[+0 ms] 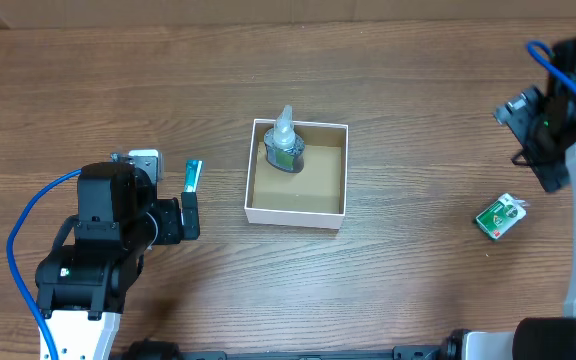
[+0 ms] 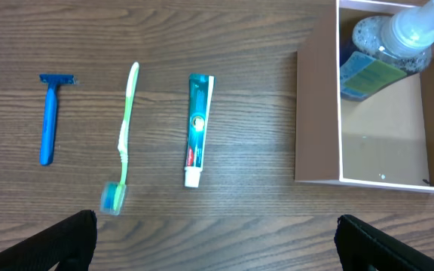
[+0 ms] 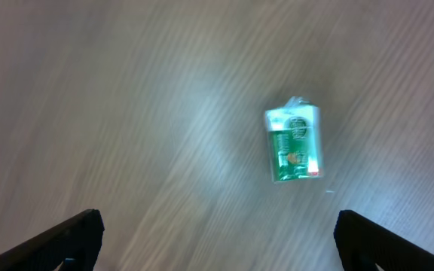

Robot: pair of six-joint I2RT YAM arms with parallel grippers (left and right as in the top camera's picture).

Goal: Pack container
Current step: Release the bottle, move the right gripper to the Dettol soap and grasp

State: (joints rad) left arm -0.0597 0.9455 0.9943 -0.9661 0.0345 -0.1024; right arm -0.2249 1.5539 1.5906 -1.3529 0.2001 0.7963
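Observation:
My right gripper will next move down and toward the right in the wrist view, until its fingertips are on either side of the packet below, astride the long sides of the green packet (image 1: 500,216) (image 3: 294,143).
The container (image 1: 295,214) is a white-walled square box with a brown inside at the table's middle. A clear bottle with a white cap (image 1: 286,143) stands in its far left corner. In the left wrist view the container (image 2: 316,113) is at the right with the bottle (image 2: 386,45) inside. My left gripper (image 2: 217,252) is open and empty, above the razor, toothbrush and toothpaste left of the container, and it also shows in the overhead view (image 1: 190,214). My right gripper (image 3: 217,241) is open and empty, above the table near a green packet (image 3: 294,143).
A blue razor (image 2: 48,117), a green toothbrush (image 2: 123,139) and a teal toothpaste tube (image 2: 199,128) lie side by side left of the container. Overhead shows only the toothpaste (image 1: 193,175) beside my left arm. The green packet (image 1: 500,216) lies at the right.

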